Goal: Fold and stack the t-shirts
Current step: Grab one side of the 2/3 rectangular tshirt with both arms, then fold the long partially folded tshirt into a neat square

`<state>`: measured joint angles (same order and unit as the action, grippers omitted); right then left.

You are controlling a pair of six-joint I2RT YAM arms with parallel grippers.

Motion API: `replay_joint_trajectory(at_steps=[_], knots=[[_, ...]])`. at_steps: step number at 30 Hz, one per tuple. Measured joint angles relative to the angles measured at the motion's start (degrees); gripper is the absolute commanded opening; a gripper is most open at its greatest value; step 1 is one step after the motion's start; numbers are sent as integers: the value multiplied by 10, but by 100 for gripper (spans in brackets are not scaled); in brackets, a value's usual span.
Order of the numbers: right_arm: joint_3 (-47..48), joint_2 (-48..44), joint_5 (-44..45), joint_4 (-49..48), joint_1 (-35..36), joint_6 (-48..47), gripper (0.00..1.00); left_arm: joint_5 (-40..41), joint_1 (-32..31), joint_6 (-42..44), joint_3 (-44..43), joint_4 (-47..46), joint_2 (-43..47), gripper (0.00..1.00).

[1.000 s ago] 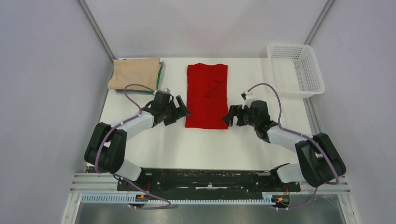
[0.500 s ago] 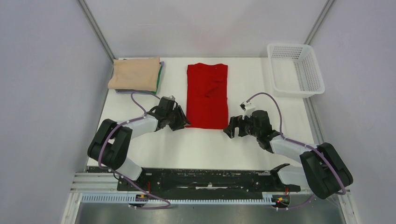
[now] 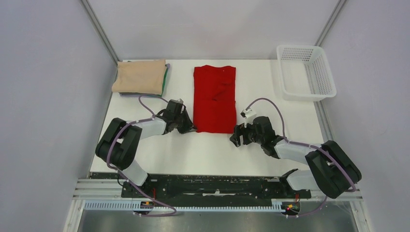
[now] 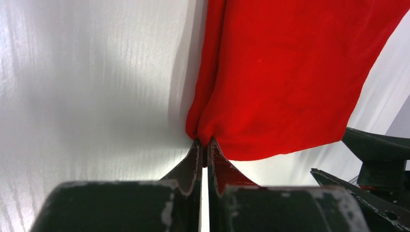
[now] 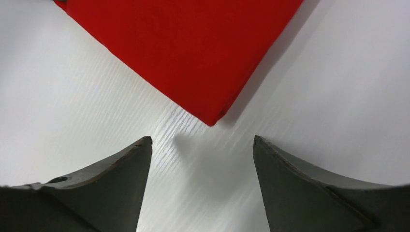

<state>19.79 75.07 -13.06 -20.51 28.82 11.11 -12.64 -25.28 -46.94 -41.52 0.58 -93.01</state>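
Next, my left gripper will lift the red t-shirt's pinched corner outward, lower it at the red t-shirt's far end, which lies outward of the gripper, and release, halving the t-shirt.
A red t-shirt (image 3: 214, 99) lies folded into a long strip down the middle of the white table. My left gripper (image 3: 189, 126) sits at its near left corner and is shut on the cloth. The left wrist view shows the red t-shirt (image 4: 290, 72) bunched right at the pinched tips of the left gripper (image 4: 204, 143). My right gripper (image 3: 235, 137) is open just short of the near right corner. In the right wrist view that corner of the red t-shirt (image 5: 193, 48) lies ahead of the right gripper (image 5: 203, 140), apart from both fingers.
A folded beige t-shirt (image 3: 140, 76) rests on a dark green one (image 3: 166, 77) at the back left. A white mesh basket (image 3: 296, 47) stands at the back right. Grey walls close in both sides of the table.
The left gripper slid to the red shirt's near left corner and shut on it. The right arm moved down toward the near right corner, its jaws narrowing a little.
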Motion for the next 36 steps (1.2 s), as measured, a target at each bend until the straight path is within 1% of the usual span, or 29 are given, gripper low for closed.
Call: replay_joint_trajectory(at_steps=[2,6,8,12,13,19,21,24,26,29,34,36], knots=[[10,16,18,0,15,-16,70,-2,0,0,-4,-4,-6,2],[31,47,49,-5,38,-38,55,-6,0,0,-8,-12,-13,2],[45,68,66,-12,47,-48,41,-6,0,0,-8,-14,-13,2],[54,90,82,-25,54,-61,2,-5,-1,0,-7,-16,-13,2],[54,93,85,-29,55,-62,0,-5,-1,0,-5,-17,-12,2],[50,92,86,-34,61,-61,0,8,-9,-2,26,-33,16,2],[31,74,75,-38,65,-55,0,17,-17,-2,46,-29,39,2],[-10,16,52,-29,79,-38,0,33,-35,-5,82,-10,87,2],[-34,-32,34,-12,93,-25,0,42,-55,-6,107,23,133,2],[-69,-116,3,21,127,-3,0,66,-103,-12,137,80,213,2],[-105,-228,-37,79,199,41,0,110,-202,-64,169,191,375,2],[-113,-276,-44,105,227,59,0,120,-226,-92,177,229,440,2]])
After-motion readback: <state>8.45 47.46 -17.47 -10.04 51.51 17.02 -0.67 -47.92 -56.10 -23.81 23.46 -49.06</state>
